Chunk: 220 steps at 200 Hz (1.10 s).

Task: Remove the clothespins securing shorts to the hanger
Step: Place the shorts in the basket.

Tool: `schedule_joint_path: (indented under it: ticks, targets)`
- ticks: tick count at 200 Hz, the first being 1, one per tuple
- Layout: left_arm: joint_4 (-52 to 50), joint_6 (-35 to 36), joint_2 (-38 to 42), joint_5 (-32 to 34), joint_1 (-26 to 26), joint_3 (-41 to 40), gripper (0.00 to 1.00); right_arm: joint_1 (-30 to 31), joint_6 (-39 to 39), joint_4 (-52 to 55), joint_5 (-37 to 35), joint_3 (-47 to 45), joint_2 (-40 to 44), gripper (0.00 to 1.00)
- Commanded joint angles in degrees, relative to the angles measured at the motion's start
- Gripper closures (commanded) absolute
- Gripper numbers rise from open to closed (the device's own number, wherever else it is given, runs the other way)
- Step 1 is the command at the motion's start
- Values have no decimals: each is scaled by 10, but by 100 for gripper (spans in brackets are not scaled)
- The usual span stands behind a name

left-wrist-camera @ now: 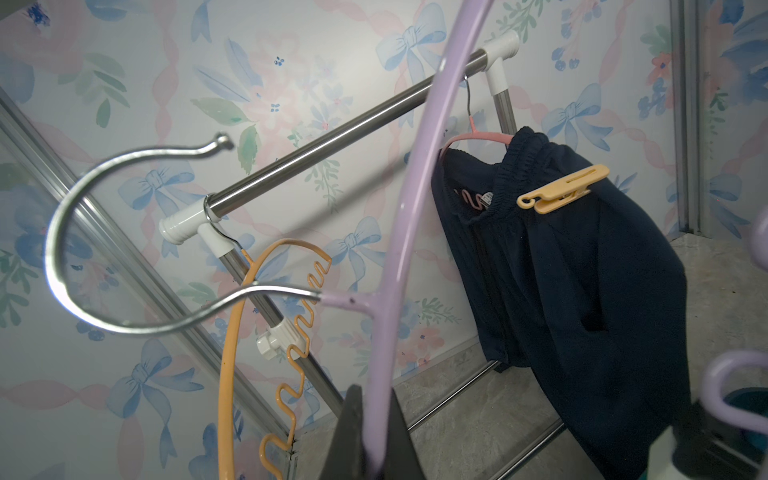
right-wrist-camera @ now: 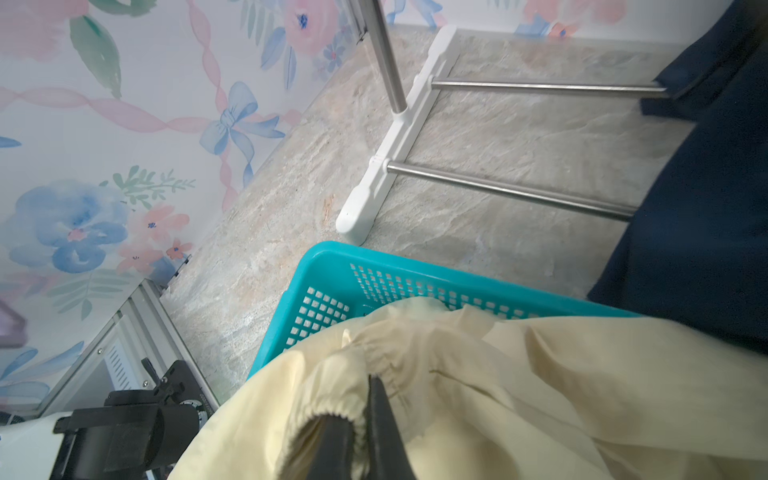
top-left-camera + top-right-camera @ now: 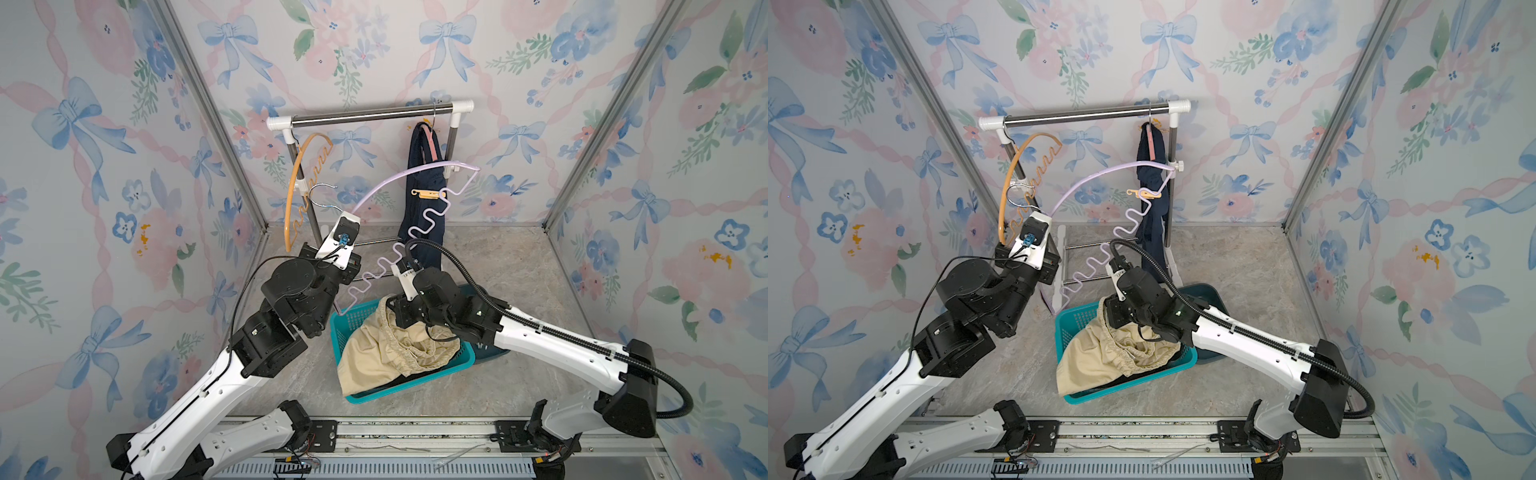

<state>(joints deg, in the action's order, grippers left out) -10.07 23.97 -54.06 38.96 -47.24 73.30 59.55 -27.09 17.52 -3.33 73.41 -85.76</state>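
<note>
The elastic waistband goes down into the teal basket next, and my right gripper opens to release it there, since the cream shorts (image 3: 382,357) already drape inside below it.
Navy shorts (image 3: 424,232) (image 1: 582,270) hang from a pink hanger (image 1: 478,137) at the rail's right end. A light orange clothespin (image 3: 428,194) (image 3: 1145,193) (image 1: 563,189) is clipped on their waistband. My left gripper (image 1: 376,440) is shut on a bare lilac hanger (image 3: 419,170) (image 1: 409,199), held tilted in front of the rail. Over the teal basket (image 3: 338,332) (image 2: 332,266), my right gripper (image 2: 359,419) is shut on the elastic waistband of cream shorts (image 3: 382,357) (image 2: 540,395). They drape into the basket and over its left rim.
An empty orange hanger (image 3: 291,195) (image 1: 226,353) hangs at the left end of the steel rail (image 3: 365,116). The rack's white foot (image 2: 386,166) stands just behind the basket. A dark teal bin (image 3: 1204,291) sits behind my right arm. Wallpapered walls close in on three sides.
</note>
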Motion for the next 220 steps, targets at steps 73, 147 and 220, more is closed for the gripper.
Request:
schedule_joint_path:
  ticks: [73, 147, 220]
  targets:
    - [24, 12, -14, 4, 5, 21, 100, 14, -22, -68, 25, -65, -160, 89]
    - [22, 39, -20, 16, 7, 43, 100, 22, 29, 30, -22, 11, -132, 46]
    - [31, 50, -18, 10, 14, 77, 100, -24, 2, 52, -68, -54, 25, 31]
